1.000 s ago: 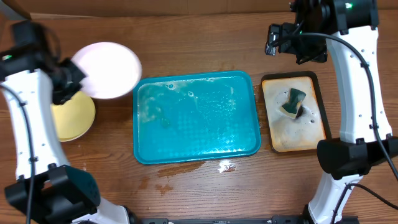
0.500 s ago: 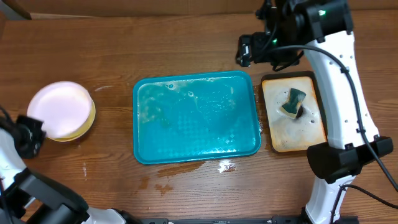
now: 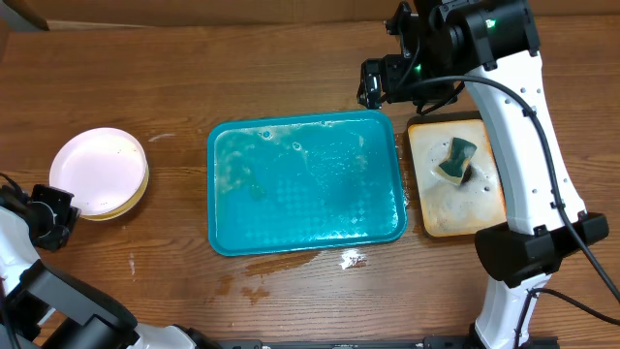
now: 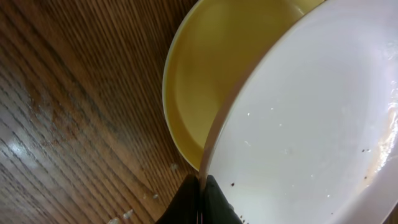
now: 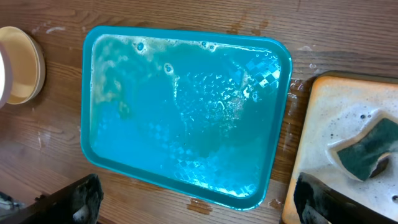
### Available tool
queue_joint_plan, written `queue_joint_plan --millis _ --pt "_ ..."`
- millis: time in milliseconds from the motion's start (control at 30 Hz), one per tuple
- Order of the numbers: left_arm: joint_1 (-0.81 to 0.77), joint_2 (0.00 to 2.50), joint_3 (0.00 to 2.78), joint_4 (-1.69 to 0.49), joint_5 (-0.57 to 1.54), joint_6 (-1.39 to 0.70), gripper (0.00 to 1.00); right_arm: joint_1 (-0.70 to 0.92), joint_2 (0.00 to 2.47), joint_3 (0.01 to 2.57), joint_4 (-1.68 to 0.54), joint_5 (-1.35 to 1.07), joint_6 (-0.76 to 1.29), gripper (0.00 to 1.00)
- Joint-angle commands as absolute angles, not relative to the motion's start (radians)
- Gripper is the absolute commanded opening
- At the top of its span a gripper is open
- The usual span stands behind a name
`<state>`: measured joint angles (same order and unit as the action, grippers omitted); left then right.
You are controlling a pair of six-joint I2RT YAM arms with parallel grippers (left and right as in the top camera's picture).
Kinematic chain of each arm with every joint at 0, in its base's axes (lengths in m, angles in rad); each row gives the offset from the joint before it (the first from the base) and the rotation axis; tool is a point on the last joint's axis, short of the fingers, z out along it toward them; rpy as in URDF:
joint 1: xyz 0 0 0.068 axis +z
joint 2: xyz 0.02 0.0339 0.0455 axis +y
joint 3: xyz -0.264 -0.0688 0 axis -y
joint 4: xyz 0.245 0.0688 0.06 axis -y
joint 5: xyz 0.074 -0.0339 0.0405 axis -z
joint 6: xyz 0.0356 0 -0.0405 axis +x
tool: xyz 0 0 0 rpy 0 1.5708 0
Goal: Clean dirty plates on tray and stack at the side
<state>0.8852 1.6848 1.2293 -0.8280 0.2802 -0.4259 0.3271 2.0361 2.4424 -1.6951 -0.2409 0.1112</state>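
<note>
My left gripper should bring the white plate down onto the yellow plate before opening.
A white plate (image 3: 97,172) with small dark specks lies over a pale yellow-green plate (image 3: 137,193) at the table's left side. My left gripper (image 3: 60,206) is shut on the white plate's near rim. In the left wrist view the black fingertips (image 4: 214,194) pinch that rim, with the white plate (image 4: 311,112) tilted above the yellow plate (image 4: 211,81). The teal tray (image 3: 320,199) in the middle holds only soapy water. My right gripper (image 3: 386,82) hangs open above the tray's back right corner. In the right wrist view it (image 5: 199,205) has nothing between its fingers, which straddle the tray (image 5: 186,106).
A tan black-rimmed tray (image 3: 441,208) with suds and a green sponge (image 3: 457,158) sits right of the teal tray. A wet patch (image 3: 351,259) marks the wood in front of the teal tray. A cardboard wall runs along the back edge.
My left arm has carried the white plate from the back left forward and down over the yellow plate. The right arm has swung left, toward the tray's back right corner.
</note>
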Motion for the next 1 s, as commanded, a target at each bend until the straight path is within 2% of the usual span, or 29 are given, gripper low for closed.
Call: queue_joint_plan --millis 0,600,867,900,967 --pt "0.886 1.680 1.230 -0.820 0.255 -0.427 0.04 0.328 2.018 2.458 -1.694 -0.265 0.104 1.00" --pt "0.890 1.825 1.232 -0.743 0.232 -0.430 0.04 0.328 2.018 2.458 -1.694 -0.272 0.104 1.00" --pt "0.890 1.826 1.232 -0.698 0.224 -0.430 0.08 0.328 2.018 2.458 -1.694 -0.287 0.104 1.00" --pt "0.890 1.826 1.232 -0.697 0.224 -0.430 0.09 0.328 2.018 2.458 -1.694 -0.287 0.104 1.00" --pt "0.889 1.826 1.232 -0.690 0.225 -0.430 0.24 0.328 2.018 2.458 -1.694 -0.286 0.103 1.00"
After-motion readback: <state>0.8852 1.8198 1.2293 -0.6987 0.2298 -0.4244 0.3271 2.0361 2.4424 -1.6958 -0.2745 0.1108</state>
